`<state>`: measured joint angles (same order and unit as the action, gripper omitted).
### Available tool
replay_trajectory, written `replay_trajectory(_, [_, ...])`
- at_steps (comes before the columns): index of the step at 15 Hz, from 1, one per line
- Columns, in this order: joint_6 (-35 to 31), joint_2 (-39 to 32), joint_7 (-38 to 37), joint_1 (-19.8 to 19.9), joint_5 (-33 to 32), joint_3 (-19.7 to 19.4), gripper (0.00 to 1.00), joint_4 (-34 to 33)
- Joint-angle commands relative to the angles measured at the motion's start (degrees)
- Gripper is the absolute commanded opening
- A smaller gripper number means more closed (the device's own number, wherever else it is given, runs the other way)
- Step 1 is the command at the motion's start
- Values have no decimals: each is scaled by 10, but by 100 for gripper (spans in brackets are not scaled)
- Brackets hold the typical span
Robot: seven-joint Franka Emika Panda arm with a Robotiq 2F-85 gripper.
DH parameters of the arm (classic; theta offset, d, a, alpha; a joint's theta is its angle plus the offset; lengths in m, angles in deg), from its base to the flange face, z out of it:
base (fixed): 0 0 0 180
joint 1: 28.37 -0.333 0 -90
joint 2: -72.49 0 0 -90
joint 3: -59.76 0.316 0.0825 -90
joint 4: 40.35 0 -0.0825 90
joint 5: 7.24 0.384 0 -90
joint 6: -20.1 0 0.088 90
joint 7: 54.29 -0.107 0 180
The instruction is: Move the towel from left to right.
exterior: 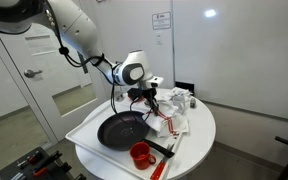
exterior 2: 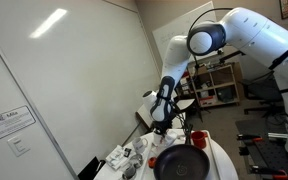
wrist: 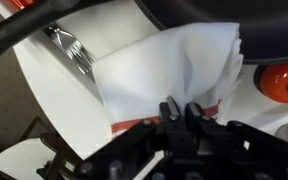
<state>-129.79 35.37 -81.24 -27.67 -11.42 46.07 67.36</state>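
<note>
I should carry the fold in my gripper outward past the black frying pan (exterior: 122,130) next and release it over the towel's draped part (exterior: 172,123), because that part is clear of the pan.
The towel (wrist: 174,65), white with a thin red stripe, is bunched up and pinched between my gripper's fingers (wrist: 181,108) in the wrist view. In an exterior view the gripper (exterior: 149,100) hangs over the round table, just right of the black frying pan (exterior: 122,130), with the towel (exterior: 170,122) draped below and to its right. In an exterior view the gripper (exterior 2: 162,125) is beside the pan (exterior 2: 179,165); the towel (exterior 2: 144,146) lies right of it.
A red cup (exterior: 140,154) stands in front of the pan. A metal fork (wrist: 74,50) lies on the white tray (exterior: 84,132). Crumpled white items (exterior: 180,98) sit at the back of the table (exterior: 204,135).
</note>
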Motion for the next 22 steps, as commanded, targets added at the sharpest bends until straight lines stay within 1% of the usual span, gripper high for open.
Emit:
replay_trajectory(1, [41, -27, 35, 26, 34, 14, 3, -58])
replay_trajectory(10, [86, -70, 79, 69, 85, 40, 3, -138])
replay_trajectory(15, [105, -108, 84, 77, 95, 52, 3, -181])
replay_trajectory(22, [119, -161, 84, 83, 97, 52, 3, -233])
